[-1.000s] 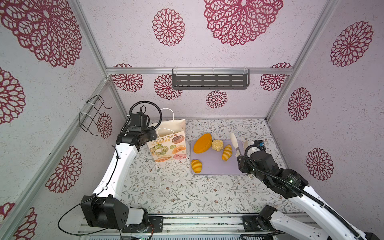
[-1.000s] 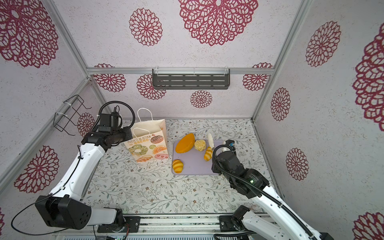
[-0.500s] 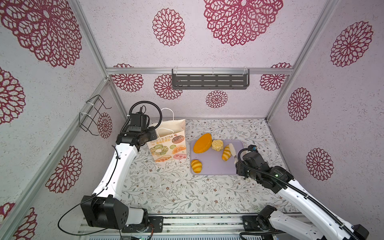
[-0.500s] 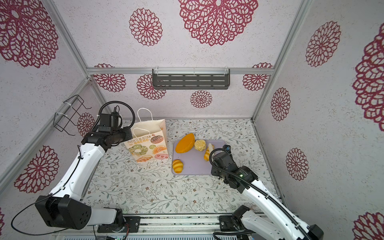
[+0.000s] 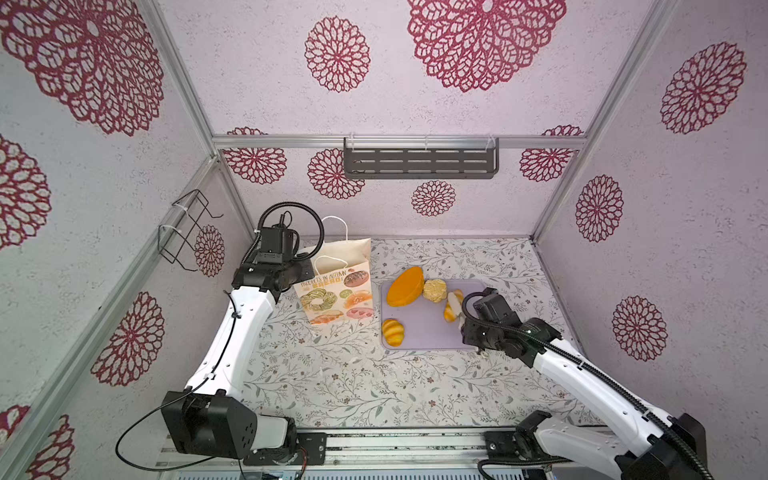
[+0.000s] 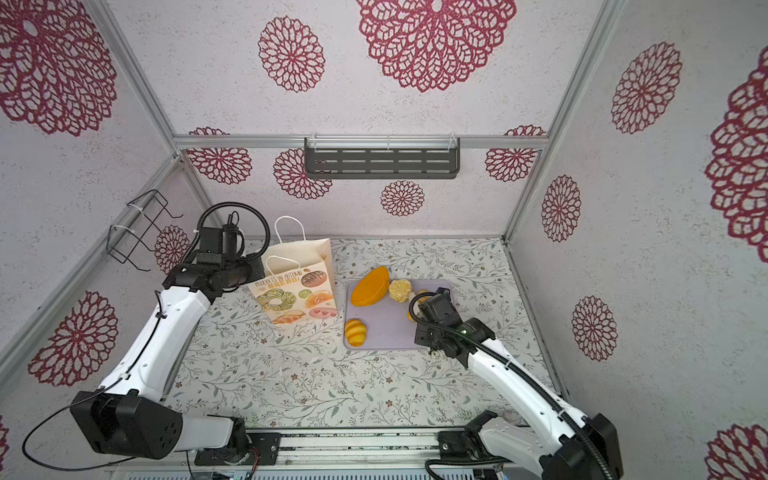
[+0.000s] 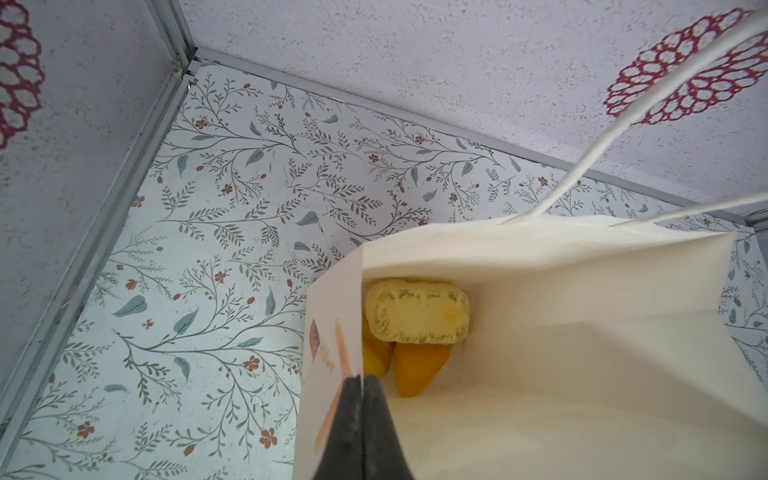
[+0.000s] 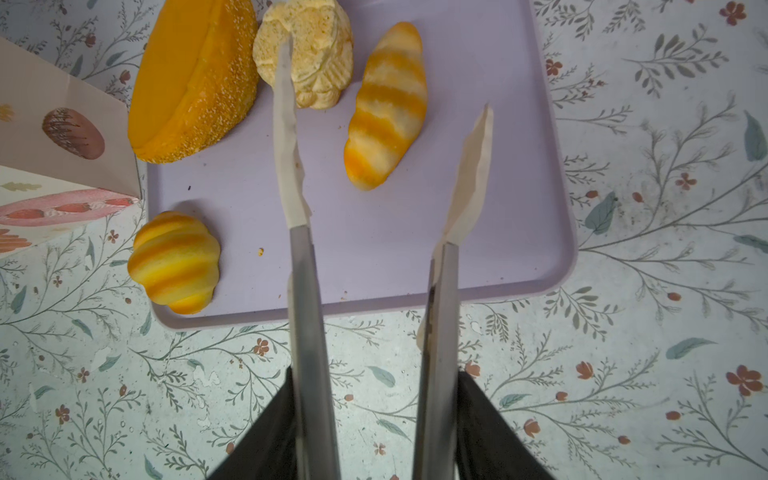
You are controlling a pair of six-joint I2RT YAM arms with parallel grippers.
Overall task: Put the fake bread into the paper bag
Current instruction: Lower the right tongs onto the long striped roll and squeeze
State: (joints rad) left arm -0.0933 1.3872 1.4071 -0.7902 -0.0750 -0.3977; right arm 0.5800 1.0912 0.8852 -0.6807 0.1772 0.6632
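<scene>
The tong tips stand apart above the striped long roll, so my right gripper needs to move down over the roll's near half and close the tongs there.
The paper bag stands upright at the left, and my left gripper is shut on its side wall. Inside lie a pale cream loaf and orange pieces. On the lilac tray rest more fake bread: a big orange loaf, a cream bun, a striped long roll and a striped round bun. My right gripper holds metal tongs. Their white tips stand apart above the tray, by the cream bun and long roll, with nothing between them.
The tray lies just right of the bag on the flowered table. A grey shelf hangs on the back wall and a wire rack on the left wall. Walls close in on three sides.
My right arm has lowered the tongs over the tray's right part. The left arm and bag have not moved.
</scene>
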